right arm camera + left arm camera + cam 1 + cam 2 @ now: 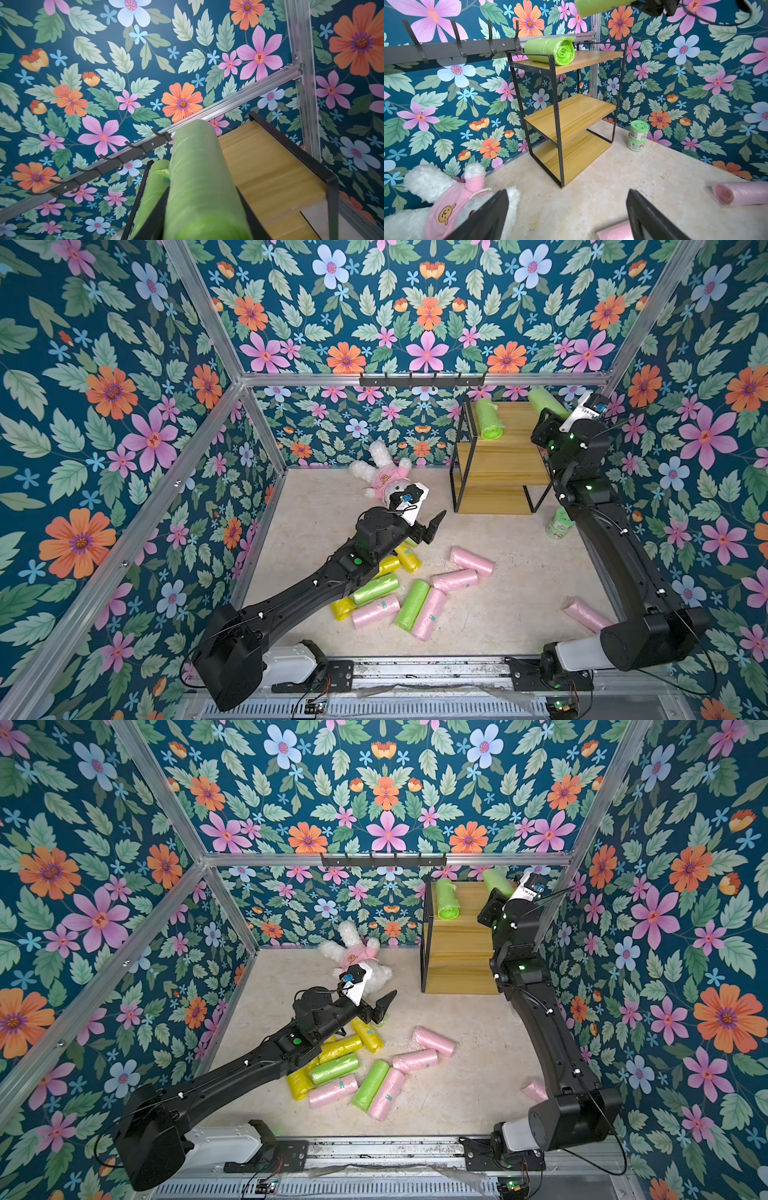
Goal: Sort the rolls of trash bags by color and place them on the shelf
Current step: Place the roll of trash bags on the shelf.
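Observation:
Next, my right gripper moves toward the first roll and down onto the bare board (513,419) beside it, and releases the second green roll, since both are green.
The shelf (503,456) stands at the back right, with one lime green roll (488,418) lying on its top board (591,59). My right gripper (204,199) is shut on a second green roll (199,166) and holds it just above that top board, beside the first roll (153,187). My left gripper (428,531) hangs open and empty over the floor, its fingers (492,216) wide apart, between the plush rabbit and the pile. Loose yellow rolls (407,558), green rolls (376,588) and pink rolls (471,561) lie on the floor; one pink roll (588,615) lies apart by the right arm's base.
A white plush rabbit (386,477) in pink lies by the back wall. Two stacked pale-green jars (638,135) stand on the floor to the right of the shelf. A black hook rail (422,380) runs along the back wall above.

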